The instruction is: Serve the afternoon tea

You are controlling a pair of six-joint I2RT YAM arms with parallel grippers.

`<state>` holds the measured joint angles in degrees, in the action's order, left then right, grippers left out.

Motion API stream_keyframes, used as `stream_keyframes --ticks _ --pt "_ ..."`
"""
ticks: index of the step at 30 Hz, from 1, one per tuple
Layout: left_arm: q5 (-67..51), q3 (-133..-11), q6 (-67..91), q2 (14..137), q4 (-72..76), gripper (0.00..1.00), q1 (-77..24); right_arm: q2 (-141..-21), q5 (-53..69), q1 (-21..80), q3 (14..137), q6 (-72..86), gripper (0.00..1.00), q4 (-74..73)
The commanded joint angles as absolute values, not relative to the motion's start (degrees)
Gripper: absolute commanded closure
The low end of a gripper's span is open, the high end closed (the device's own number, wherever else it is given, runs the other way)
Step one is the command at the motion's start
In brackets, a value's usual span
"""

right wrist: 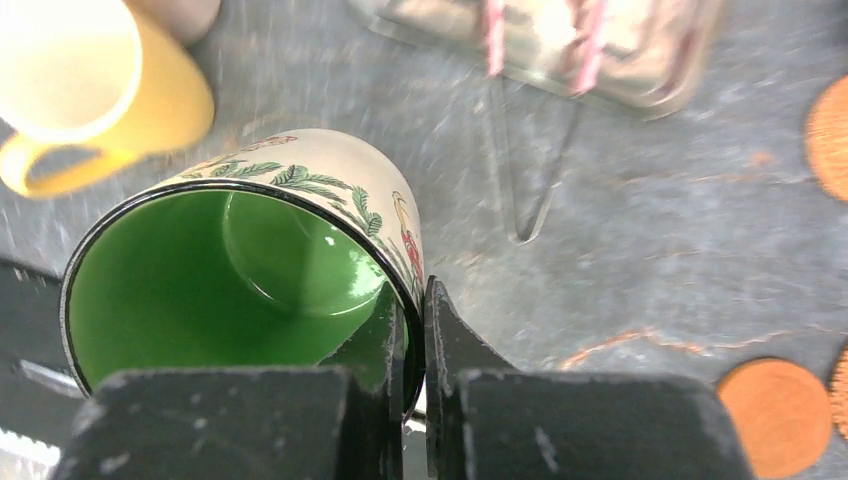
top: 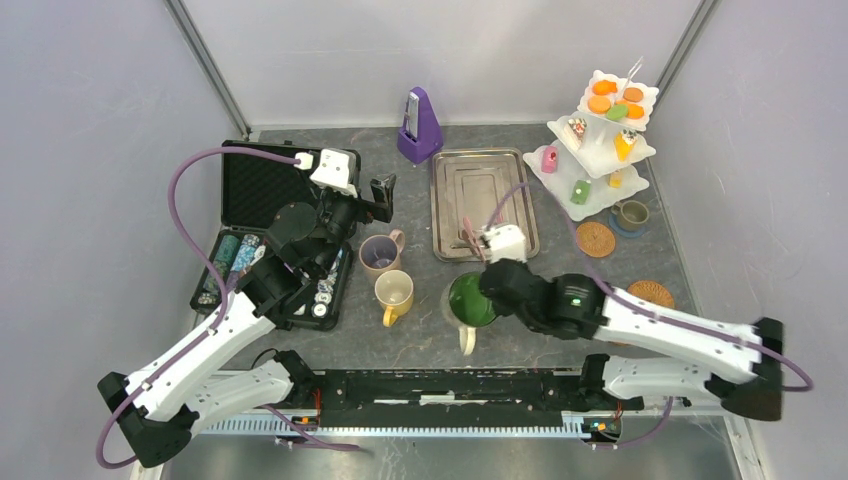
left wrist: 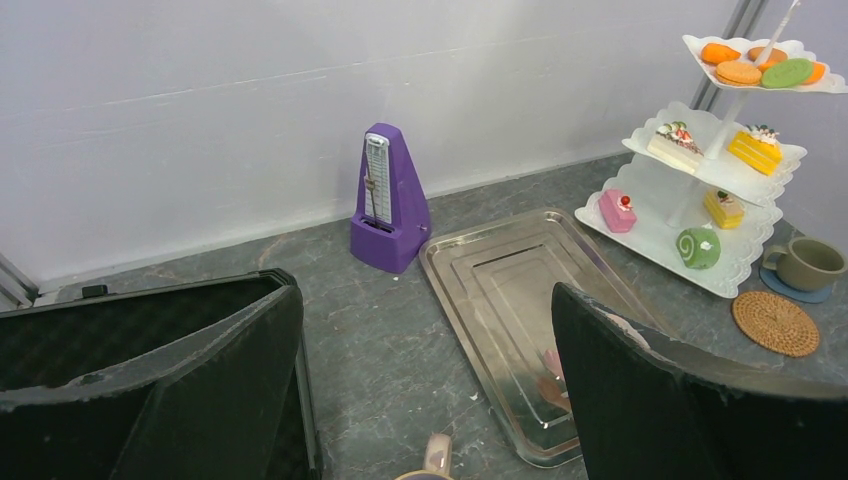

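The woven coaster by the olive mug (top: 632,213) is bare, so my right gripper will next move outward toward the stand and lower the green mug (top: 468,300) onto that coaster.
My right gripper (top: 490,290) (right wrist: 412,320) is shut on the rim of the big green mug (top: 468,300) (right wrist: 230,270), one finger inside and one outside the wall. The yellow mug (top: 393,292) (right wrist: 90,90) and the mauve mug (top: 380,253) stand to its left. My left gripper (top: 378,195) (left wrist: 430,380) is open and empty, above the table behind the mauve mug. The olive mug (top: 632,213) (left wrist: 806,263) sits on a blue coaster by the white three-tier stand (top: 600,140) (left wrist: 730,170), which carries the toy pastries. Two woven coasters (top: 595,238) (top: 651,293) (left wrist: 776,322) and a cork coaster lie at the right.
A steel tray (top: 484,200) (left wrist: 520,300) lies at centre back. A purple metronome (top: 420,125) (left wrist: 388,200) stands behind it. An open black case (top: 270,230) with poker chips sits at the left.
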<state>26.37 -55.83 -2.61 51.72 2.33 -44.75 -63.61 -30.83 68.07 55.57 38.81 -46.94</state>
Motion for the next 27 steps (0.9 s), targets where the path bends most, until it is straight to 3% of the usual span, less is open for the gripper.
stream_keyframes --ticks 1,6,12,16,22,27 --pt "26.19 -55.68 -4.35 51.59 4.83 0.00 -44.87 -52.68 -51.02 65.74 60.06 41.78 1.00 -49.66" --pt "26.11 -55.72 -4.18 51.66 4.83 0.00 -44.93 -46.37 -58.31 49.64 54.47 39.12 1.00 -48.97" --pt "26.37 -55.67 -4.46 51.85 4.75 0.00 -45.00 -50.60 -49.64 23.30 52.31 24.45 1.00 -37.54" --pt "26.40 -55.60 -4.41 51.79 4.75 0.00 -45.09 -56.59 -34.73 6.85 52.28 21.88 1.00 -32.76" --pt "26.72 -55.37 -4.78 51.92 5.00 0.00 -45.26 -61.90 -18.98 -7.54 51.15 23.69 1.00 -25.19" --pt "26.50 -55.46 -4.66 51.89 5.01 0.00 -45.31 -67.13 -13.81 -13.29 51.99 26.31 1.00 -22.33"
